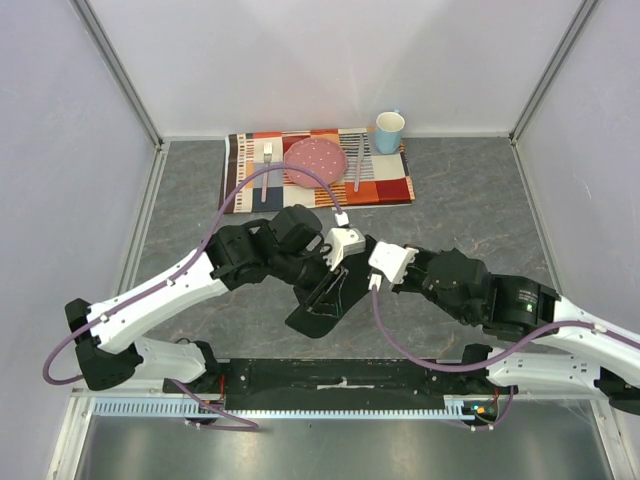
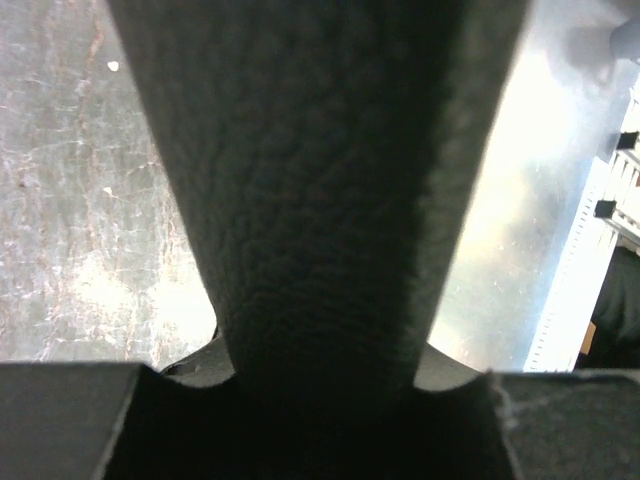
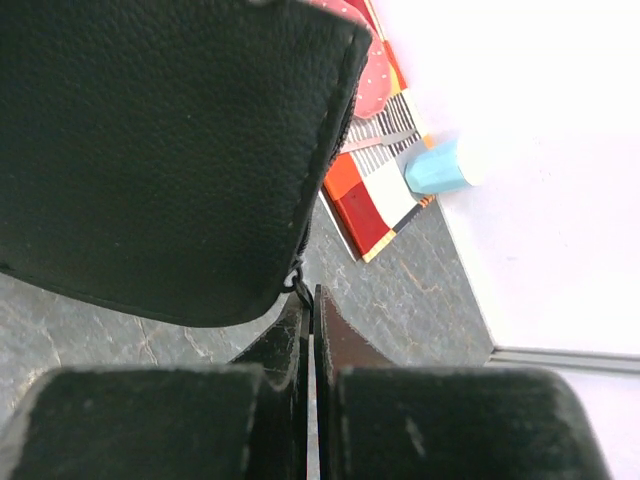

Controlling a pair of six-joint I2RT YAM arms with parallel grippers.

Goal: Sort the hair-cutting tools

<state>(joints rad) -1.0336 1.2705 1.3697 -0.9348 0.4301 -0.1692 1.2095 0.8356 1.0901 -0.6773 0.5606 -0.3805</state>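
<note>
My left gripper has bare tabletop with room for the case [image 1: 318, 303] below it, slightly to its right in the top view. Next I will lower it there and let go.
The flat black zip case [image 1: 318, 303] is held up over the middle of the table between both arms. My left gripper [image 1: 330, 272] is shut on the case, and its grained black leather [image 2: 320, 200] fills the left wrist view and passes between the fingers [image 2: 70, 420]. My right gripper [image 3: 312, 300] is shut on the case's zipper pull [image 3: 300, 280] at the case's corner [image 3: 160, 150]. In the top view the right gripper [image 1: 358, 268] sits at the case's upper right edge. The scissors, clips and comb are hidden.
A striped placemat [image 1: 390, 185] lies at the back with a pink plate [image 1: 316, 162], a fork [image 1: 266, 165], a knife [image 1: 357, 165] and a light blue cup [image 1: 389, 131]. The placemat [image 3: 375, 210] and cup [image 3: 435, 165] also show in the right wrist view. Walls close in left, right and behind.
</note>
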